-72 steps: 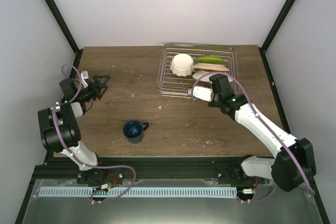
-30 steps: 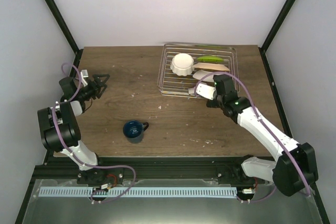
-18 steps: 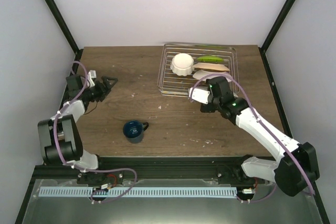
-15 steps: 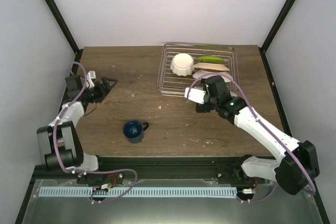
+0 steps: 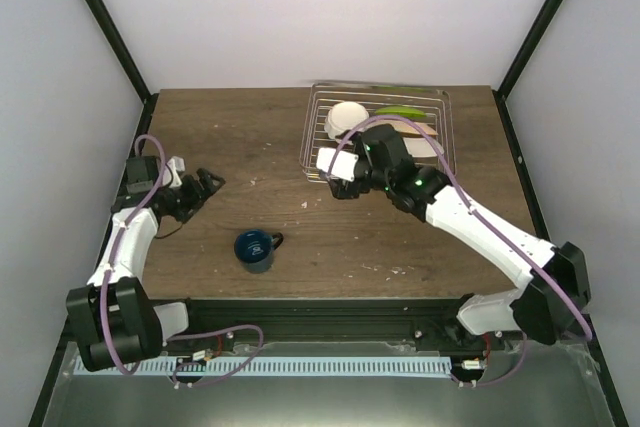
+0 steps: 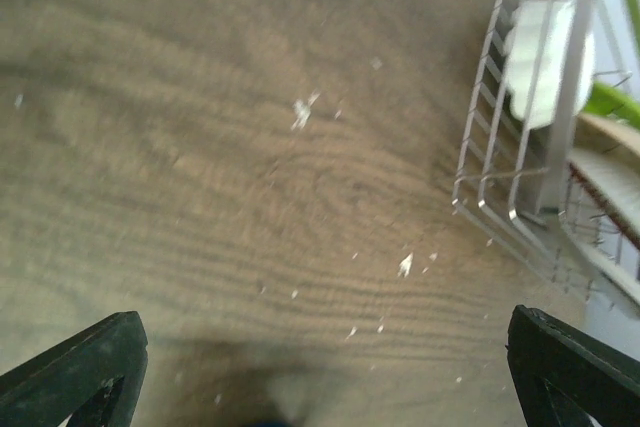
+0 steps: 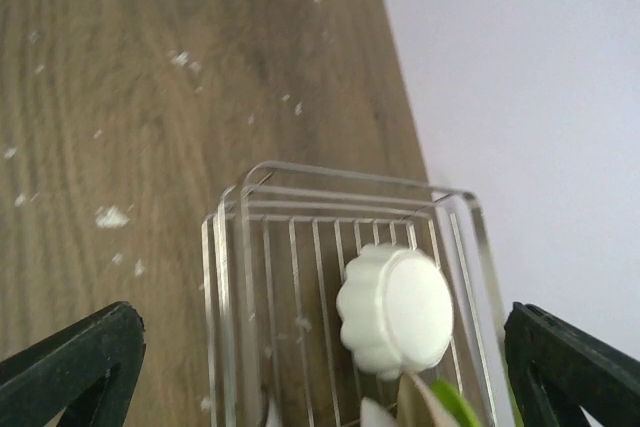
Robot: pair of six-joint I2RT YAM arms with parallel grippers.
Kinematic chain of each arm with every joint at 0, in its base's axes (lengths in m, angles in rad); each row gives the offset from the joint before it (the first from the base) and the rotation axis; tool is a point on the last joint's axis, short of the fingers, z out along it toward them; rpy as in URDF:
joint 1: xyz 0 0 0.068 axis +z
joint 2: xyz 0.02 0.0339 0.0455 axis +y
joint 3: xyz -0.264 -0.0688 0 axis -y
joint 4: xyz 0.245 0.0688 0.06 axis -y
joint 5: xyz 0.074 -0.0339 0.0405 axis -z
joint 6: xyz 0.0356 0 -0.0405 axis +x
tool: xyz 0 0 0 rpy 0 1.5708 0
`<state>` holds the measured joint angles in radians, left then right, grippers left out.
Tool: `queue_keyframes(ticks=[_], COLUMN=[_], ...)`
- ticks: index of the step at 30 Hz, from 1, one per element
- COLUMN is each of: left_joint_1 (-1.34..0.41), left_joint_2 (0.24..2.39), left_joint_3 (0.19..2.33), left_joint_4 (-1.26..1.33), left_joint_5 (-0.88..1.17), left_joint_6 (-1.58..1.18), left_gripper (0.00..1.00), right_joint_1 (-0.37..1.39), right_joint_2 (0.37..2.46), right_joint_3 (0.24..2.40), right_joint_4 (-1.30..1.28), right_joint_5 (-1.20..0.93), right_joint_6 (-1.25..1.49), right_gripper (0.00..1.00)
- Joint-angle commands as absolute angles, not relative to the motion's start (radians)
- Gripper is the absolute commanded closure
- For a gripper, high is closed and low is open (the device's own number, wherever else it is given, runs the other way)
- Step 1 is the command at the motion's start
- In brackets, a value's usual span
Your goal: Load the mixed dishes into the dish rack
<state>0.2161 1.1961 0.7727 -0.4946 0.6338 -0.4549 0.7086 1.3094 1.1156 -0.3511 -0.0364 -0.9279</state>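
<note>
Next, my left gripper moves down and back onto the mug's rim [image 5: 238, 246] opposite the handle. The dark blue mug sits below and back, and its handle points away.
The dish rack [image 5: 435, 107] stands at the back right and holds the small white scalloped bowl [image 5: 343, 115], upside down, the lime-green plate [image 5: 402, 110], the beige plate [image 5: 418, 127] and a white plate [image 5: 428, 146]. Alone on the wood at front left sits the dark blue mug [image 5: 255, 250], upright. My right gripper [image 5: 348, 185] hangs open over the rack's front-left corner; its wrist view looks down on the rack [image 7: 225, 277] and bowl [image 7: 395, 309]. Open and holding nothing, my left gripper [image 5: 205, 185] is up and left of the mug, facing the rack [image 6: 500, 147].
Black frame posts run along the table's left and right edges, and a white wall [image 5: 320, 17] closes the back. White crumbs [image 6: 302, 112] are scattered over the brown wooden table [image 5: 250, 137].
My right arm has swung left from the rack's front-right side to its front-left corner. The left gripper has shifted a little nearer and to the right. It stayed open, while the right gripper has opened from nearly shut.
</note>
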Motion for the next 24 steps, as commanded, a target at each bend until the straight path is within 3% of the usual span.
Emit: queue_keyframes(ticks=[1, 11, 24], left_joint_1=[0.189, 0.069, -0.119], left_joint_2=[1.168, 1.131, 1.142], left_joint_3=[0.772, 0.762, 0.723], left_joint_4=[-0.727, -0.91, -1.009], left_joint_5=[0.547, 0.438, 0.372], left_joint_6=[-0.411, -0.408, -0.443], left_gripper=[0.0, 0.0, 0.0], right_joint_1=[0.716, 0.715, 0.713], right_joint_2=[1.39, 1.647, 1.683], right_joint_3=[1.237, 1.672, 1.716], right_joint_4=[-0.236, -0.298, -0.298], right_joint_5=[-0.03, 0.125, 0.214], right_joint_6=[-0.808, -0.536, -0.538], right_gripper=[0.01, 0.03, 0.02])
